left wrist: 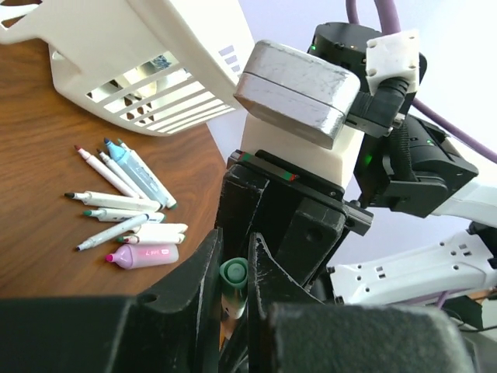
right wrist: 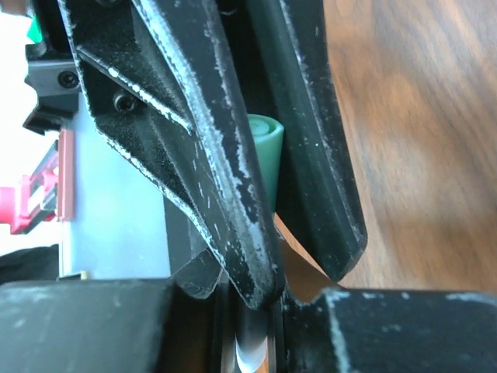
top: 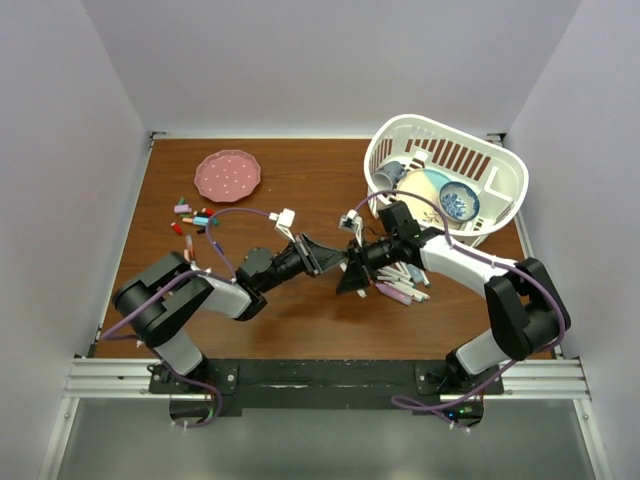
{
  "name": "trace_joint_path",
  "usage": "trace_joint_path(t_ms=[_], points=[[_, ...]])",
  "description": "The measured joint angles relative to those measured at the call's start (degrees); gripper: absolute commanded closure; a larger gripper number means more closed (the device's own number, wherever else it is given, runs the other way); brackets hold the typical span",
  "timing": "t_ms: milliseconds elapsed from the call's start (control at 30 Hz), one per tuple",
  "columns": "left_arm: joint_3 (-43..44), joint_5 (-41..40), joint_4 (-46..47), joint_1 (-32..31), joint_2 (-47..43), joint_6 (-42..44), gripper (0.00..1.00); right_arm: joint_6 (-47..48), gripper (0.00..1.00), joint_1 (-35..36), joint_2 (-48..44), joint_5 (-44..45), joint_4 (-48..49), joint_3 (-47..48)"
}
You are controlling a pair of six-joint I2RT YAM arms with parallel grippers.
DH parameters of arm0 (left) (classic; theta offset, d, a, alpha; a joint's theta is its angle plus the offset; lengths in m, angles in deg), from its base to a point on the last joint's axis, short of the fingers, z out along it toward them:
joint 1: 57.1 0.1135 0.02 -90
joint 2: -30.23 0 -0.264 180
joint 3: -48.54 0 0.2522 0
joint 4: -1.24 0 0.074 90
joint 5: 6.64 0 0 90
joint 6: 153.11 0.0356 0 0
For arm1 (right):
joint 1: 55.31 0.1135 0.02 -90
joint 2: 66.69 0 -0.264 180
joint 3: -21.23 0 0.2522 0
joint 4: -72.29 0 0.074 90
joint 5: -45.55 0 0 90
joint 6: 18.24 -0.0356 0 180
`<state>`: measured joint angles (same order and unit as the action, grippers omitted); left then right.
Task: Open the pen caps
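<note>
This green cap will go to the left in the top view next. My left gripper will lower it and release it beside the loose caps gathered below.
My two grippers meet tip to tip above the table's middle. My left gripper (top: 325, 258) (left wrist: 233, 289) is shut on the green cap (left wrist: 233, 273) of a white marker. The cap also shows in the right wrist view (right wrist: 268, 151), clamped between the left gripper's black fingers (right wrist: 225, 179). My right gripper (top: 352, 270) (right wrist: 264, 326) is shut on the same marker's white barrel (right wrist: 252, 359). Whether cap and barrel have parted is hidden by the fingers. Several loose caps (top: 195, 218) lie at the left. Several uncapped markers (top: 405, 290) (left wrist: 128, 210) lie right of centre.
A pink plate (top: 228, 174) sits at the back left. A white basket (top: 500, 170) (left wrist: 155, 62) holding a blue-patterned bowl (top: 459, 202) stands at the back right, just behind the markers. A pink highlighter (left wrist: 144, 255) lies nearest in the marker pile.
</note>
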<state>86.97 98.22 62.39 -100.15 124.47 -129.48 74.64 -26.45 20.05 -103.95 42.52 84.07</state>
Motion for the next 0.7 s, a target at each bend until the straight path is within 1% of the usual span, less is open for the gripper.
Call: trace_joint_path(t_ms=[67,167,233,300,333,367,467,500,533,633,667,700], points=[[0.0,1.4,-1.0,1.4,-1.4,0.2,1.0,-0.9,1.0,0.2,-0.1,-0.2,1.7,-0.2],[0.1,5.0,-5.6,5.8,-6.8,1.5,1.0,-1.5,1.0,1.1,-0.1,-0.5,6.3,0.5],[1.8,3.3,-12.3,14.3,-14.1,3.5,1.0,-1.7,1.0,0.5,-0.8,-0.5,5.5,-0.2],[7.1,-0.9,-19.1,23.3,-20.4,6.6,1.0,-1.8,1.0,-0.1,-0.9,-0.5,4.4,-1.0],[10.1,-2.9,-21.5,26.4,-22.9,8.2,1.0,-1.9,1.0,-0.4,-0.9,-0.5,3.9,-1.2],[13.3,-4.5,-23.6,28.9,-25.5,10.2,1.0,-1.9,1.0,-0.4,-0.9,-0.5,3.5,-1.4],[17.7,-5.7,-26.9,31.9,-29.7,13.1,1.0,-1.6,1.0,-0.4,-0.9,0.9,2.6,-1.4],[18.8,-6.1,-29.7,32.6,-31.0,14.3,1.0,-1.1,1.0,-0.3,-1.0,2.6,2.1,-1.4],[18.9,-6.2,-30.5,33.0,-31.2,14.7,1.0,-0.3,1.0,-0.3,-1.2,5.0,1.3,-1.4],[18.9,-9.1,-42.2,34.7,-31.6,16.3,1.0,2.9,1.0,-0.3,-2.6,16.7,-1.0,-1.4],[18.3,-9.7,-46.1,35.6,-31.1,16.5,1.0,4.5,0.97,-0.3,-3.6,21.9,-1.7,-1.4],[17.5,-10.1,-49.0,36.5,-30.5,16.6,1.0,5.7,0.94,-0.3,-4.4,24.8,-2.3,-1.4]])
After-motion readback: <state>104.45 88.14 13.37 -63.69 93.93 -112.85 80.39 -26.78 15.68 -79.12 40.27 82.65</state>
